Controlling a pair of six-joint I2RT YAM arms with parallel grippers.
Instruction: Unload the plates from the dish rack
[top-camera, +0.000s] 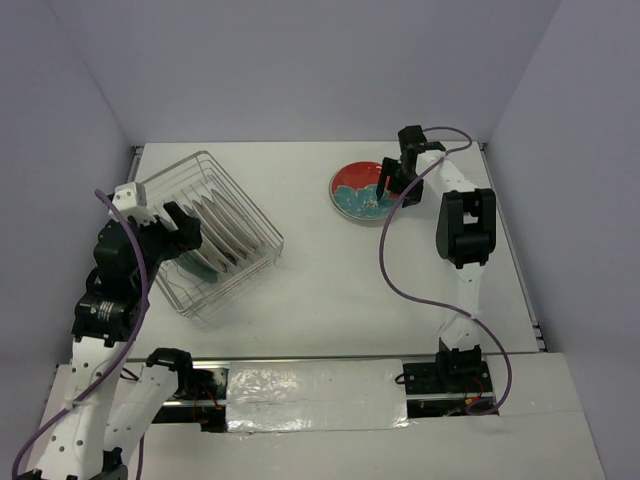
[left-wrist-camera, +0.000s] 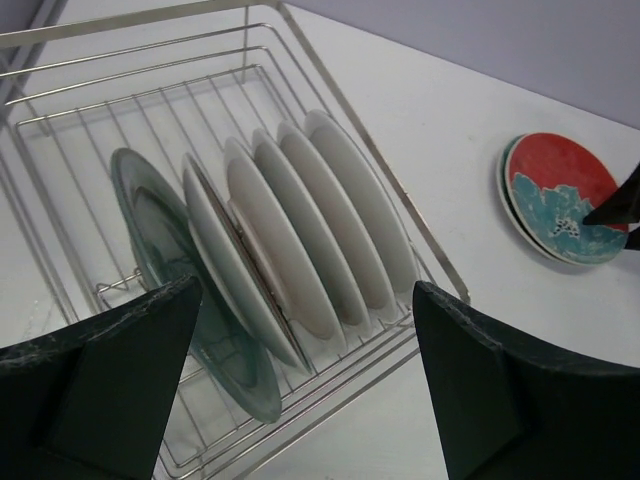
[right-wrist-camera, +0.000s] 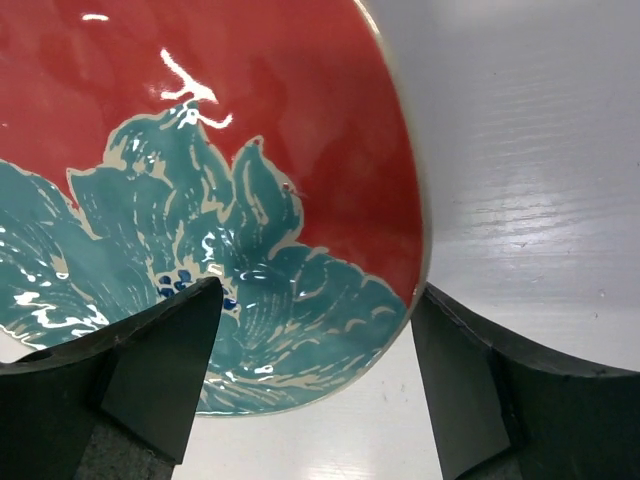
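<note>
The grey-teal plate's upper rim (top-camera: 183, 265) (left-wrist-camera: 139, 250) slants below my left gripper, left in its wrist view, so that gripper should next turn to match, shift that way and lower.
The dish rack (top-camera: 215, 160) sits at the table's left and holds several plates (top-camera: 225, 235) on edge. In the left wrist view the rack (left-wrist-camera: 100, 110) shows a grey-teal plate (left-wrist-camera: 170, 240) nearest the camera, then several white plates (left-wrist-camera: 320, 230). My left gripper (top-camera: 185, 225) hovers open over the rack's near side, nothing between its fingers (left-wrist-camera: 305, 380). A red-and-teal floral plate (top-camera: 355, 190) lies flat at the back right. My right gripper (top-camera: 385, 185) stands open over its right rim (right-wrist-camera: 315, 340), one finger above the plate (right-wrist-camera: 250, 150), the other just outside its edge.
A second rim shows under the floral plate (left-wrist-camera: 565, 195), as if it rests on another plate. The right arm's purple cable (top-camera: 385, 260) loops over the table's middle right. Table edges run along the back and right.
</note>
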